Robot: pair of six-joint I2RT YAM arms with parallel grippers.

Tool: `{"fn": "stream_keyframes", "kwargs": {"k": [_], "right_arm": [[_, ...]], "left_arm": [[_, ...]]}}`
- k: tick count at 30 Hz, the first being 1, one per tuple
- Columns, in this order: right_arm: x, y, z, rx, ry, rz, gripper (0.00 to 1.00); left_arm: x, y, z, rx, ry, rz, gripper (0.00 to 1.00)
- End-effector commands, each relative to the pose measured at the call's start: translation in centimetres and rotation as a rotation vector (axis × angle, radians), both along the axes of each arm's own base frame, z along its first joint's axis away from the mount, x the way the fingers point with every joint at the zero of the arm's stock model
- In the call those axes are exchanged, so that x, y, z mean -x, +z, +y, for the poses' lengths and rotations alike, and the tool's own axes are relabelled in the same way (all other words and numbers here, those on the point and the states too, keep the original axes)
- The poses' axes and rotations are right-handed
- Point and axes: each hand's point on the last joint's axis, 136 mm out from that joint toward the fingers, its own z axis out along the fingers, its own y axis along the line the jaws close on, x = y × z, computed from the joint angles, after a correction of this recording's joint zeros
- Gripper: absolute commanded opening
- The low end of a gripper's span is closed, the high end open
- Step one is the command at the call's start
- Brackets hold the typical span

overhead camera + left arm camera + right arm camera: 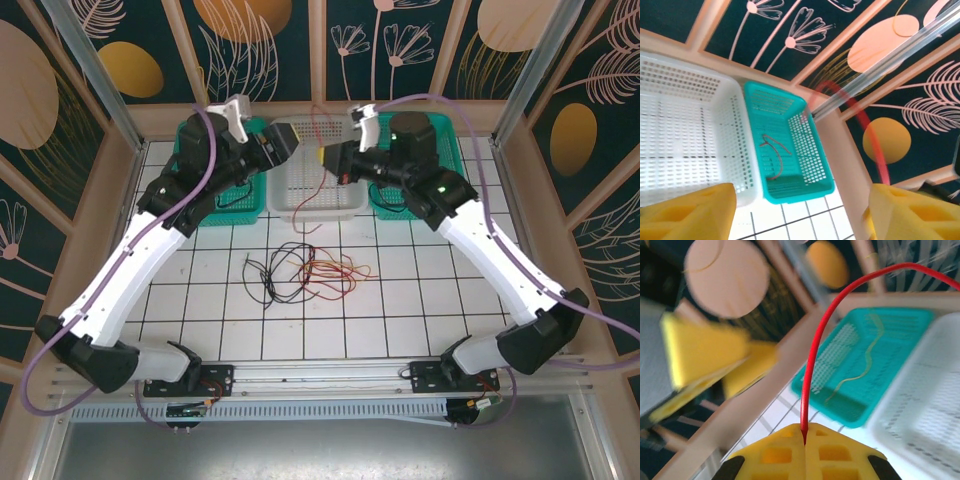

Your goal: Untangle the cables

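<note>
The right gripper swings over the teal basket next and then releases the red cable, since the teal basket stands across the white basket's rim.
A loose tangle of black, red and yellow cables [305,270] lies on the tiled table. My right gripper [804,436] is shut on a red cable [812,355], which arcs up and away to the right. Both grippers hang over the white basket [345,192], the left gripper [283,143] close beside the right gripper [328,158]. The left gripper [800,212] is open, its yellow fingers [685,212] wide apart with nothing between them. A blurred red cable [875,135] curves past its right finger.
Teal baskets flank the white one: one [812,160] holds a reddish cable [774,155], the other [845,405] a yellow cable [865,365]. In the top view they stand at the back left [190,135] and back right [450,140]. Frame posts and patterned walls close in the table.
</note>
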Motion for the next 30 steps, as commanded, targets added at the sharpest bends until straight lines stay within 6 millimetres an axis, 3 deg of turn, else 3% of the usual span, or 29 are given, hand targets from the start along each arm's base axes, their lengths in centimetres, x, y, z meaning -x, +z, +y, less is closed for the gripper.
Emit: {"fn": "stream_keyframes", "kwargs": {"k": [1, 6, 12, 15, 19, 24, 30], "right_arm": [[-3.0, 2.9, -6.2, 0.035, -0.279, -0.062, 0.0], [-7.1, 3.5, -11.9, 0.036, -0.477, -0.028, 0.0], [-12.9, 1.2, -17.5, 0.056, -0.625, 0.087, 0.0], [-15.6, -1.2, -19.4, 0.081, -0.676, 0.146, 0.0], [-18.5, -6.5, -21.2, 0.129, -0.713, 0.281, 0.02], [-19.6, -11.2, -22.2, 0.19, -0.763, 0.382, 0.47], [-17.4, -11.1, -22.6, 0.162, -0.788, 0.374, 0.5]], "left_arm": [[0.5, 0.1, 2.7, -0.003, 0.095, -0.063, 0.72], [2.1, -6.8, 4.3, -0.061, 0.125, 0.052, 0.7], [5.0, -14.5, 6.2, -0.134, 0.149, 0.211, 0.66], [6.3, -17.9, 7.1, -0.195, 0.145, 0.268, 0.6], [7.6, -21.7, 7.2, -0.258, 0.103, 0.348, 0.55], [8.7, -24.9, 5.9, -0.271, 0.007, 0.413, 0.58], [9.3, -27.8, 5.5, -0.408, -0.038, 0.455, 0.52]]}}
